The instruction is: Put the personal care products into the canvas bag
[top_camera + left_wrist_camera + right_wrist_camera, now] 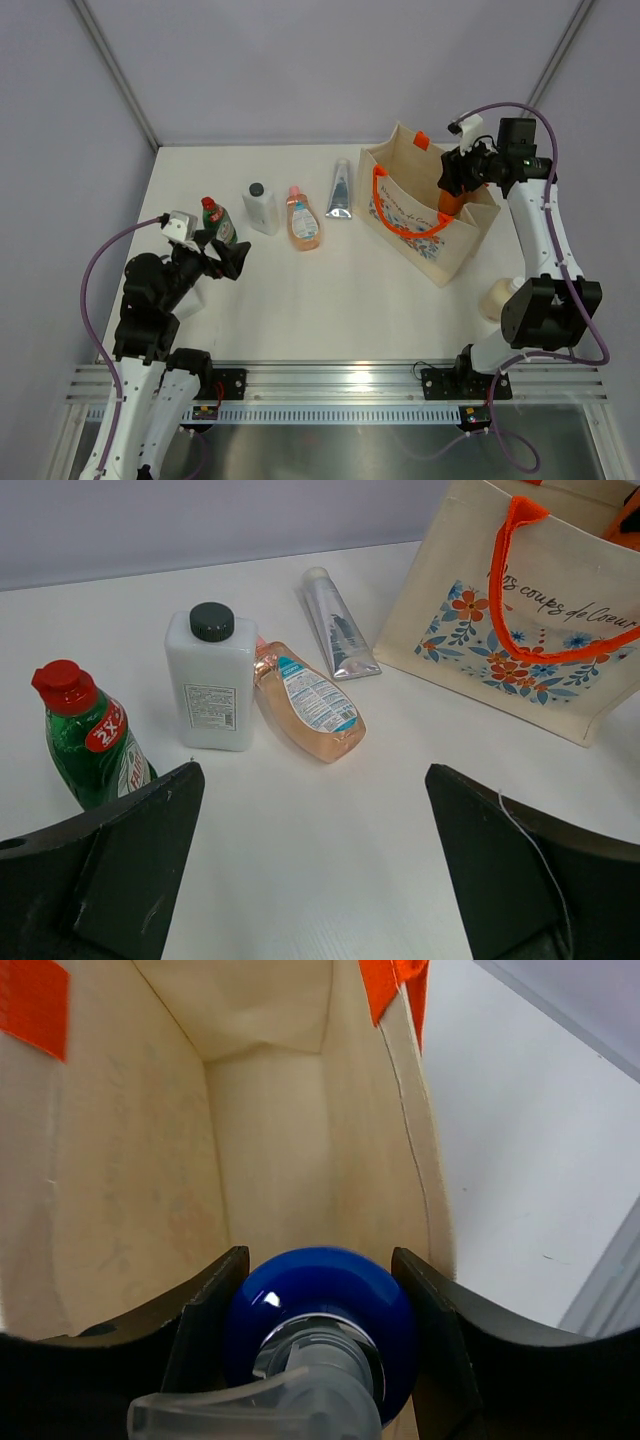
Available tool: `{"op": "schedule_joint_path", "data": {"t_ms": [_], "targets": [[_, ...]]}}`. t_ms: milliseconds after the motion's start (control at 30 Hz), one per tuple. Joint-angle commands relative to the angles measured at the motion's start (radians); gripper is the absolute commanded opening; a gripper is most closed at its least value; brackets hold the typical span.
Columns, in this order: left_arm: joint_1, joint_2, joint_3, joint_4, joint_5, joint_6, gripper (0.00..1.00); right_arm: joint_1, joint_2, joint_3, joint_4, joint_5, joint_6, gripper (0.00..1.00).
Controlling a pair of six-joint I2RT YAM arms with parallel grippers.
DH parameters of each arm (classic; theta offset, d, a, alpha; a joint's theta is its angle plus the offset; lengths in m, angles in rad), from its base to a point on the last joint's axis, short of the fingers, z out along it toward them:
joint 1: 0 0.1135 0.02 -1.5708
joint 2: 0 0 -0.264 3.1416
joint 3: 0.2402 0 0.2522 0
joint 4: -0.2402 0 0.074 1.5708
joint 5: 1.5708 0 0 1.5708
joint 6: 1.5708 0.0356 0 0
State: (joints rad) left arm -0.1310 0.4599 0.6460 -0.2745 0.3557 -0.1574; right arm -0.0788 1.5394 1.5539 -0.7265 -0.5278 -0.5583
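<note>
Next, my right gripper should move down inside the canvas bag (410, 222) toward the bag's bottom to release the orange-blue bottle, since I still hold it up at the bag's opening.
My right gripper (455, 178) is shut on the orange-blue bottle (450, 200) and holds it inside the mouth of the canvas bag (410, 222). In the right wrist view its jaws (320, 1260) clamp the bottle's blue part (320, 1310) between the bag's inner walls (270, 1110). My left gripper (225, 258) is open and empty, near the green bottle (217, 220). In the left wrist view (312, 780) I see the green bottle (88, 735), white bottle (210, 680), peach-pink bottle (310, 702), silver tube (338, 625) and bag (540, 620).
The white bottle (262, 208), peach-pink bottle (302, 222) and silver tube (340, 190) lie in a row at the middle back. A cream pump bottle (497, 298) stands beside the right arm's base. A metal rail (340, 385) runs along the near edge.
</note>
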Motion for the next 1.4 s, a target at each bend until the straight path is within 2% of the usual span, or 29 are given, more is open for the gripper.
{"op": "schedule_joint_path", "data": {"t_ms": [0,167,267,400,533,633,767,867,900,1133,1200,1233,1267,1300,1333,1367], "targets": [[-0.004,-0.007,0.003,0.05,0.028,0.01,0.99,0.005,0.022,0.035,0.012,0.093,-0.169,0.0],[-0.004,-0.006,0.003,0.051,0.032,0.01,0.99,0.005,0.073,0.031,-0.066,0.126,-0.276,0.04],[-0.004,-0.006,0.004,0.051,0.034,0.009,0.99,0.005,0.12,0.029,-0.07,0.14,-0.256,0.12],[-0.004,-0.007,0.003,0.049,0.032,0.009,0.99,0.005,0.175,0.026,-0.076,0.143,-0.229,0.17],[-0.004,-0.009,0.003,0.054,0.034,0.009,0.99,0.005,0.189,-0.02,-0.038,0.167,-0.212,0.28],[-0.004,-0.003,0.001,0.057,0.035,0.004,0.99,0.005,0.18,-0.066,-0.008,0.175,-0.207,0.44],[-0.004,0.025,-0.002,0.092,0.055,-0.057,0.99,0.005,0.163,-0.094,-0.004,0.138,-0.184,0.74],[-0.004,0.065,0.014,0.089,0.016,-0.155,0.99,0.005,0.134,-0.077,-0.027,0.091,-0.152,0.86],[-0.004,0.098,0.023,0.058,0.008,-0.189,0.99,0.005,0.123,-0.072,-0.03,0.078,-0.143,0.99],[-0.015,0.224,0.113,-0.038,-0.067,-0.272,0.99,0.004,0.008,0.05,-0.068,0.014,-0.049,0.99],[-0.044,0.258,0.144,-0.099,-0.191,-0.292,0.99,0.005,-0.05,0.122,-0.065,0.008,-0.002,0.99],[-0.095,0.296,0.155,-0.112,-0.23,-0.294,0.99,0.005,-0.067,0.153,-0.067,0.003,0.02,1.0],[-0.137,0.318,0.184,-0.124,-0.35,-0.31,0.99,0.005,-0.094,0.214,-0.076,-0.018,0.055,0.99],[-0.23,0.342,0.199,-0.141,-0.426,-0.312,0.99,0.005,-0.108,0.242,-0.085,-0.038,0.072,1.0],[-0.278,0.37,0.214,-0.147,-0.482,-0.315,0.99,0.005,-0.117,0.265,-0.094,-0.06,0.089,1.0],[-0.329,0.428,0.251,-0.15,-0.612,-0.324,0.99,0.005,-0.143,0.287,-0.105,-0.128,0.118,1.0]]}}
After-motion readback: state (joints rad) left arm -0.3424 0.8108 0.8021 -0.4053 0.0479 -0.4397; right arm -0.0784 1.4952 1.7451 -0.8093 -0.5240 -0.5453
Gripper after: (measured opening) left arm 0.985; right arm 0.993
